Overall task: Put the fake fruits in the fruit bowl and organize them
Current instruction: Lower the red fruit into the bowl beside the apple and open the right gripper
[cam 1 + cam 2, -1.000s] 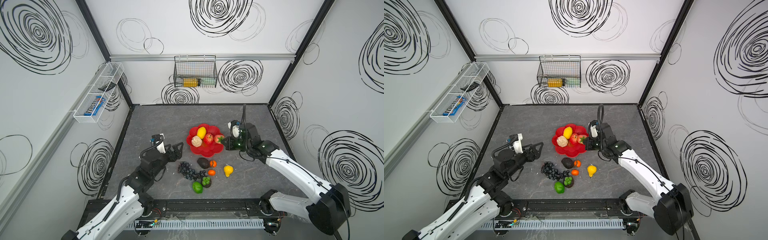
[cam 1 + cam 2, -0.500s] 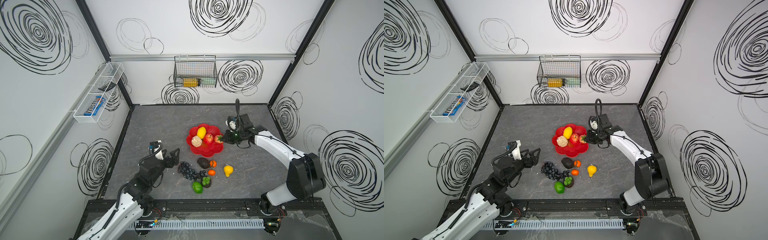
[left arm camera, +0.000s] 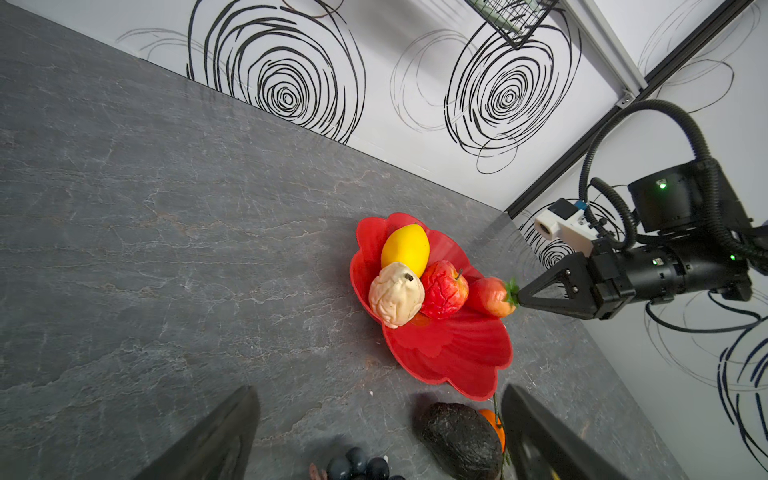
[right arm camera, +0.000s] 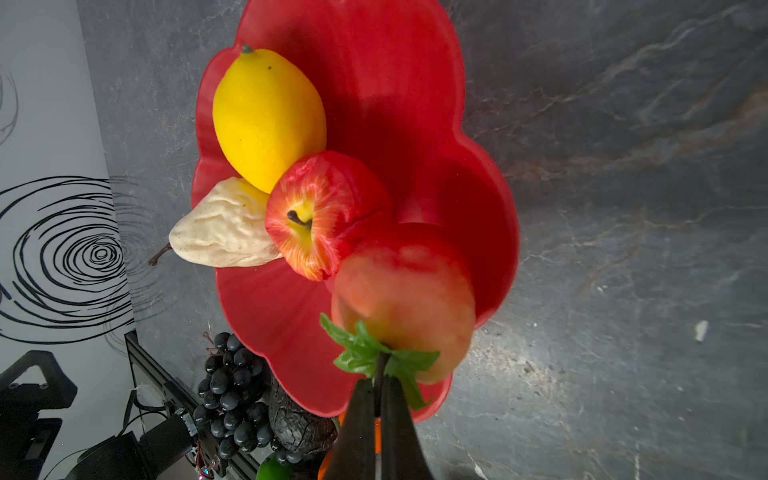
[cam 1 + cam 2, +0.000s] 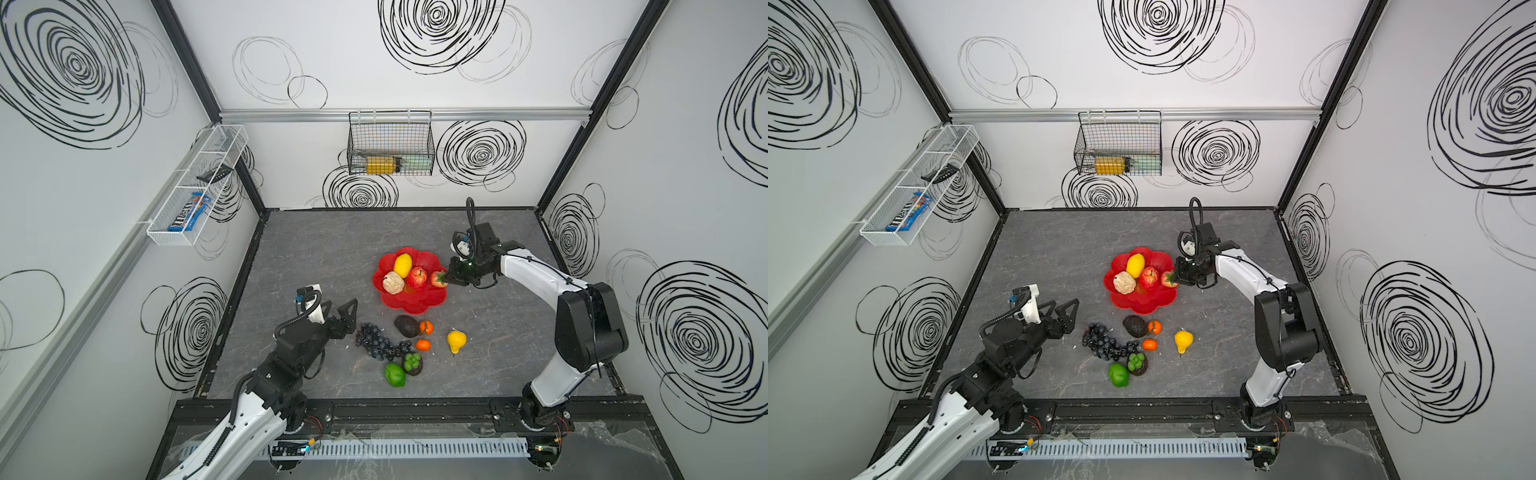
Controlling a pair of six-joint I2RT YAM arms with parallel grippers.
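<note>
Next, the right gripper eases outward and toward the bowl's hollow point(image 4: 477, 232) beside the red apple, because the strawberry still overhangs the bowl's rim. Only then will it release the strawberry's green stem.
The red fruit bowl point(image 5: 415, 302) holds a yellow lemon point(image 5: 402, 264), a cream lumpy fruit point(image 5: 392, 282) and a red apple point(image 5: 417, 277). My right gripper point(image 5: 449, 277) is shut on the green stem of a strawberry point(image 4: 405, 291), which sits at the bowl's right rim point(image 3: 492, 296). In front of the bowl, on the table, lie a dark grape bunch point(image 5: 376, 343), a black avocado point(image 5: 406, 326), two oranges point(image 5: 425, 327) point(image 5: 423, 345), a yellow pear point(image 5: 456, 340) and two green fruits point(image 5: 395, 375) point(image 5: 412, 362). My left gripper point(image 5: 338, 311) stands open and empty just left of the grapes.
A black wire basket point(image 5: 390, 143) with a yellow-labelled bottle hangs on the back wall. A white wire basket point(image 5: 195, 187) on the left wall holds a blue candy packet point(image 5: 190, 211). A black frame rail point(image 5: 395, 409) borders the table's front.
My right arm has folded its elbow upward while the strawberry stayed at the bowl's right rim. My left gripper has slid a little toward the front, nearer the grapes.
</note>
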